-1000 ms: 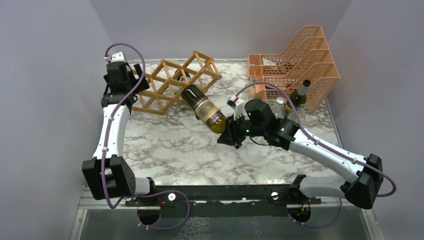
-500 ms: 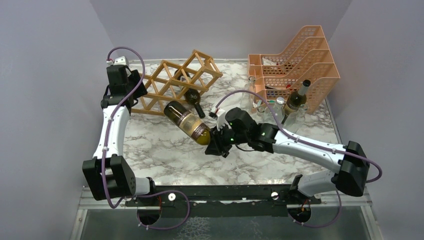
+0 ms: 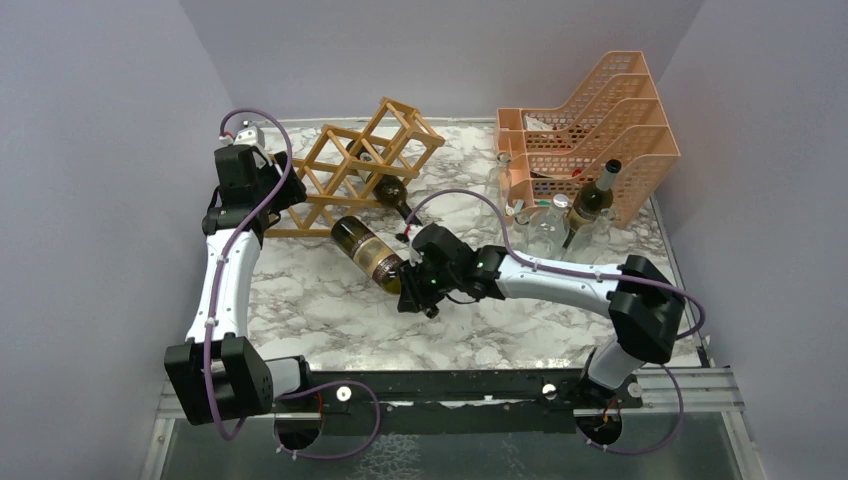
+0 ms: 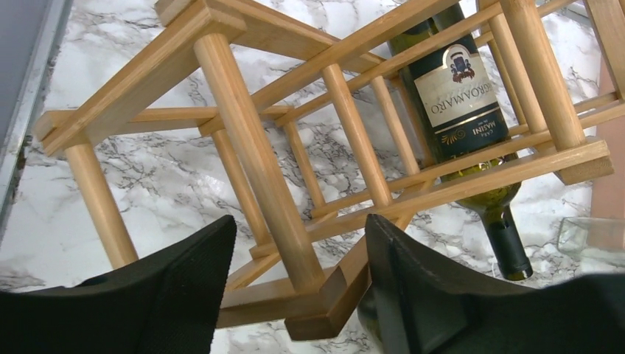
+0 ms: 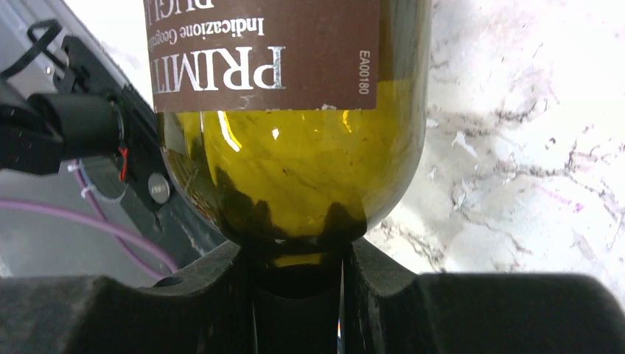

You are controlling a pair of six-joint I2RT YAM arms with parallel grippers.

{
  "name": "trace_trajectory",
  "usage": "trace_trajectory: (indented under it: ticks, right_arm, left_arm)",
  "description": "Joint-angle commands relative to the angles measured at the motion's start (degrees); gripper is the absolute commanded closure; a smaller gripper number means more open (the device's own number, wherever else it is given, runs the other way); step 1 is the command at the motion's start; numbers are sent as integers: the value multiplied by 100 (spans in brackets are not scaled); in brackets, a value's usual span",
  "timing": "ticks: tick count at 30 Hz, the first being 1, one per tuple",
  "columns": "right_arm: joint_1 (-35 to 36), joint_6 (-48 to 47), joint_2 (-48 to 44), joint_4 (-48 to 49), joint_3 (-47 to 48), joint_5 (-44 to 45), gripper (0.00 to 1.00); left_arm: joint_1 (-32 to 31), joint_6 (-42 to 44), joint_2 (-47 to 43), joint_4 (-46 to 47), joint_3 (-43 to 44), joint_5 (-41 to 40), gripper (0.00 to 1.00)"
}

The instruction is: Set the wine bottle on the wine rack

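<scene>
Next, my right gripper moves outward, left in the top view, slides the bottle into the rack's empty lower cell [image 3: 323,213] and releases, since the bottle's base faces the rack.
The wine bottle [image 3: 368,254] is dark green with a brown label and hangs tilted over the marble, its base pointing at the rack's front. My right gripper [image 3: 415,290] is shut on its neck; in the right wrist view the bottle's shoulder [image 5: 295,147] fills the frame above the gripper [image 5: 295,254]. The wine rack [image 3: 355,165], a light wooden lattice, stands skewed at the back left with another bottle [image 3: 388,192] lying in a lower cell. My left gripper [image 4: 298,228] straddles the rack's [image 4: 354,140] corner post, fingers apart with gaps on both sides. In the top view the left gripper [image 3: 268,190] sits at the rack's left end.
A peach mesh organiser [image 3: 590,130] stands at the back right. In front of it are an upright dark bottle [image 3: 595,195] and clear glass bottles [image 3: 545,225]. Grey walls close in the table on the left, back and right.
My right arm has carried the wine bottle leftward and nearer the rack's front. The rack has swung round slightly and its left end has come forward. The left gripper shifted slightly with it.
</scene>
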Motion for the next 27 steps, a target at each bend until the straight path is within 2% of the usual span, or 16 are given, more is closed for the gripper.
trace_trajectory:
  ticks: [1,6,17,27]
  right_arm:
    - [47,181,314,832,651,412,99]
    - [54,291,920,878,1135,428,99]
    - [56,586,1611,893,1833,818,99]
    - [53,857,2260,1223,2496,1199,99]
  left_arm:
    - [-10,46,-378,-143,-103,-327,27]
    - [-6,117,-519,-218,20,-406,25]
    - [-195,265,-802,-808,541,-691,25]
    - [-426,391,-1062,-1356,1228,-577,25]
